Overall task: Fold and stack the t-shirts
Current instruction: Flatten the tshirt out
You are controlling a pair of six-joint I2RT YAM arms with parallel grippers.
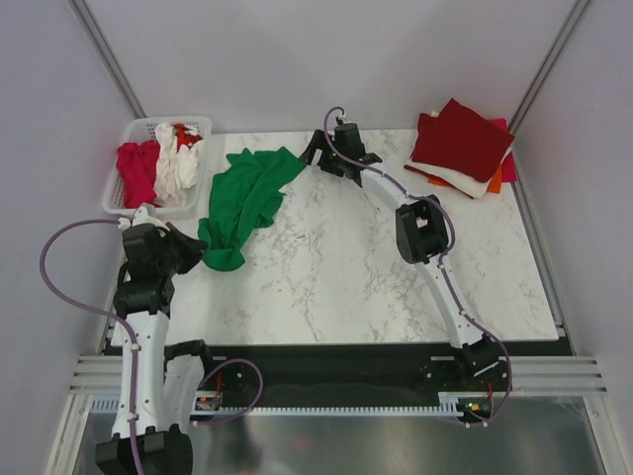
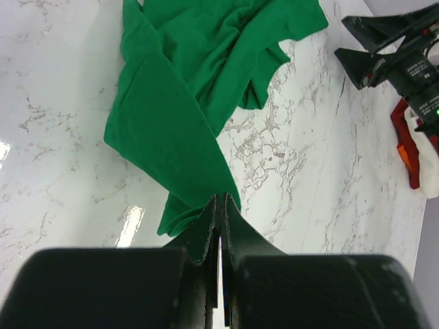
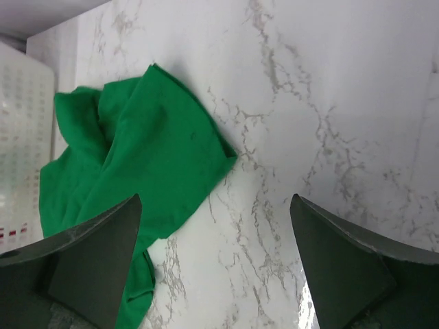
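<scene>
The robot's right hand has its open fingers just short of the shirt's far corner [image 1: 298, 163] [image 3: 218, 156], so next it should slide left in the top view, onto that corner.
A bright green t-shirt [image 1: 245, 196] lies crumpled on the marble table, running from far middle down to near left. It also shows in the left wrist view [image 2: 185, 89] and the right wrist view [image 3: 130, 157]. My left gripper [image 1: 201, 253] is shut, with the shirt's near end pinched at its fingertips [image 2: 221, 200]. My right gripper [image 1: 318, 150] is open and empty, low over bare marble [image 3: 215, 205], just right of the shirt's far corner. Folded shirts are stacked at the far right, with dark red [image 1: 460, 139] on top and white [image 1: 467, 181], orange and magenta edges below.
A white slatted basket [image 1: 117, 198] stands at the far left, holding a magenta shirt [image 1: 136, 170], a white one [image 1: 176, 168] and a bit of red [image 1: 184, 131]. The table's left edge runs just beside my left arm.
</scene>
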